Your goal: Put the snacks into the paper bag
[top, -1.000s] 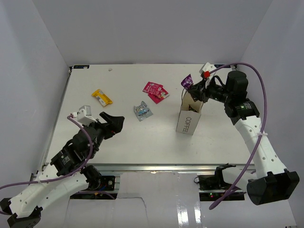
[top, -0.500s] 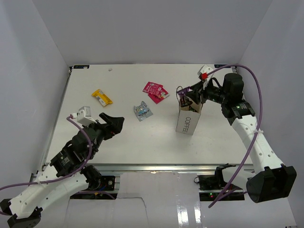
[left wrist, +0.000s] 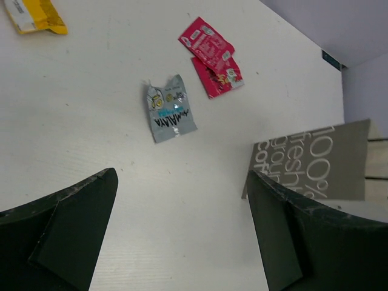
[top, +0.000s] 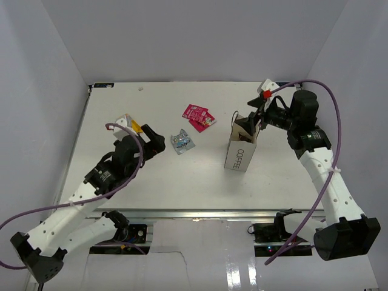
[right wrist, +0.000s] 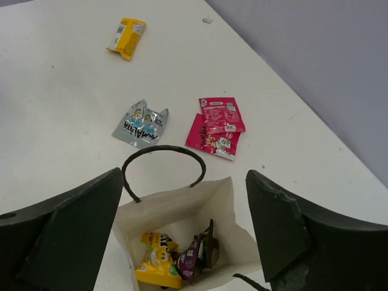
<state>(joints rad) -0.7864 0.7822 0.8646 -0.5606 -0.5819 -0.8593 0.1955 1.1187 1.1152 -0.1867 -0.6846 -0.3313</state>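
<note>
My left gripper should move across and down onto the still unbagged yellow packet, which lies below it and to its left in the top view.
The white paper bag (top: 240,147) stands upright right of centre, "COFFEE" on its side. My right gripper (top: 252,118) hovers open over its mouth, nothing between the fingers. In the right wrist view (right wrist: 183,174) the bag's wall (right wrist: 176,203) shows, with a yellow (right wrist: 155,264), a purple (right wrist: 194,262) and a dark brown snack (right wrist: 210,245) inside. On the table lie a silver-blue packet (top: 182,142), two overlapping red-pink packets (top: 199,117) and a yellow packet (top: 137,128), half hidden by my left wrist. My left gripper (top: 156,140) is open, just left of the silver-blue packet (left wrist: 169,110).
White walls close the table on the left, back and right. The right arm's purple cable (top: 327,103) arcs above the bag's right side. The bag's dark handle (right wrist: 162,151) stands up on the side toward the loose packets.
My right gripper has opened and the purple packet it held has dropped into the bag. The left arm has reached forward across the table toward the loose packets.
</note>
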